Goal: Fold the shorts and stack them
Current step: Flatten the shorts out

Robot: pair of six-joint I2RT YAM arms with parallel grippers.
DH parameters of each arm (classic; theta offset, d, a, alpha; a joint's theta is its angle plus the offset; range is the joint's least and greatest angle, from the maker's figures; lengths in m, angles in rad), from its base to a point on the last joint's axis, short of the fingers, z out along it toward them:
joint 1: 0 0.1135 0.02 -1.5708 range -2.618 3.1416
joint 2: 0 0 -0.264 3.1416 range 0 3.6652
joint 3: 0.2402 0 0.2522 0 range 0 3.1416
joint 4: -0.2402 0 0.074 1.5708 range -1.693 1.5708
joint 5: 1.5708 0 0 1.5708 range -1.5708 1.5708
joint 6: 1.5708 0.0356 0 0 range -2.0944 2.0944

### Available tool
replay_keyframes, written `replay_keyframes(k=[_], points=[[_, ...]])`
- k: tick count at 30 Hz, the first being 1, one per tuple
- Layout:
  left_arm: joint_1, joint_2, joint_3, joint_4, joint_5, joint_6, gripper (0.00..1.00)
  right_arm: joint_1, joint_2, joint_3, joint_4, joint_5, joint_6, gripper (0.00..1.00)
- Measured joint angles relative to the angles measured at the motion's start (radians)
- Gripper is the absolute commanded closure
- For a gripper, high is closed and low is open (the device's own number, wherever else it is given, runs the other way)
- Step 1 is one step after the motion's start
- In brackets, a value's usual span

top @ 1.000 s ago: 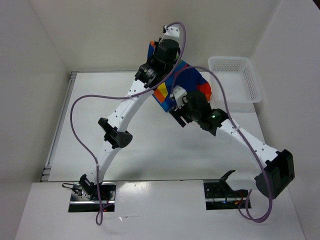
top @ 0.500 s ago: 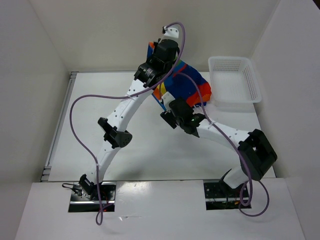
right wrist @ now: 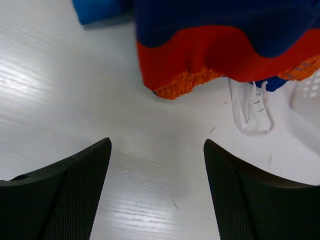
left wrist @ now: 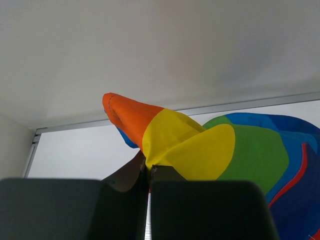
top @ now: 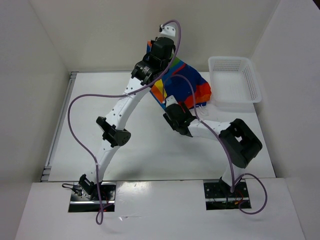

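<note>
Next, my right gripper moves outward, open, onto the red-orange hem's near corner [right wrist: 172,86], which lies outward of it and juts out free toward the fingers.
The rainbow-striped shorts [top: 187,85] hang partly lifted at the back of the table, lower part still resting on it. My left gripper [top: 154,50] is raised and shut on an orange-and-yellow corner of the shorts [left wrist: 200,145]; in the left wrist view the cloth is pinched between the closed left gripper [left wrist: 148,167] fingers. My right gripper [top: 172,106] hovers low just in front of the shorts, open and empty. In the right wrist view the red, orange-trimmed hem of the shorts [right wrist: 225,45] lies ahead of the right gripper [right wrist: 157,142], clear of the fingers.
A white mesh basket [top: 252,80] stands at the back right, close to the shorts; its corner [right wrist: 307,95] shows in the right wrist view. A white drawstring [right wrist: 247,107] trails on the table beside the hem. White walls close in the table at the back and sides.
The right arm has lowered its gripper toward the table, still just in front of the shorts. The left gripper has kept its hold and shifted slightly.
</note>
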Motion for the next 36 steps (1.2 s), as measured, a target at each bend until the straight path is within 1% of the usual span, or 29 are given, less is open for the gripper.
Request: replay_keyframes(k=[5,13,16,18,24,27,30,31,32,34,35,36], points=[[0.016,0.000,0.000,-0.003,0.019,0.000,1.00,-0.033,0.051,0.026,0.034,0.005,0.027,0.21],[0.038,0.000,0.000,-0.031,0.052,0.000,1.00,-0.042,0.168,0.093,0.061,-0.004,0.044,0.21],[0.045,0.000,0.000,-0.035,0.058,0.000,1.00,-0.064,0.195,0.117,0.061,-0.003,0.053,0.26],[0.049,0.000,0.000,-0.039,0.063,0.000,1.00,-0.086,0.211,0.143,0.064,0.000,0.055,0.31],[0.053,0.000,0.000,-0.057,0.079,0.000,1.00,-0.133,0.263,0.188,0.085,0.010,0.051,0.31],[0.054,0.000,0.000,-0.072,0.086,0.000,1.00,-0.137,0.285,0.209,0.097,0.019,0.040,0.37],[0.054,0.000,0.000,-0.078,0.093,0.000,1.00,-0.137,0.296,0.217,0.103,0.017,0.027,0.59],[0.054,0.000,0.000,-0.081,0.094,0.000,1.00,-0.138,0.298,0.217,0.103,0.017,0.022,0.72],[0.054,0.000,0.000,-0.083,0.095,0.000,1.00,-0.142,0.300,0.217,0.103,0.017,0.016,0.79],[0.054,0.000,0.000,-0.089,0.097,0.000,1.00,-0.143,0.303,0.217,0.105,0.017,0.005,0.89],[0.054,0.000,0.000,-0.093,0.097,0.000,1.00,-0.143,0.303,0.217,0.108,0.017,-0.003,0.99],[0.055,0.000,0.000,-0.098,0.097,0.000,1.00,-0.144,0.303,0.218,0.112,0.016,-0.011,1.00]])
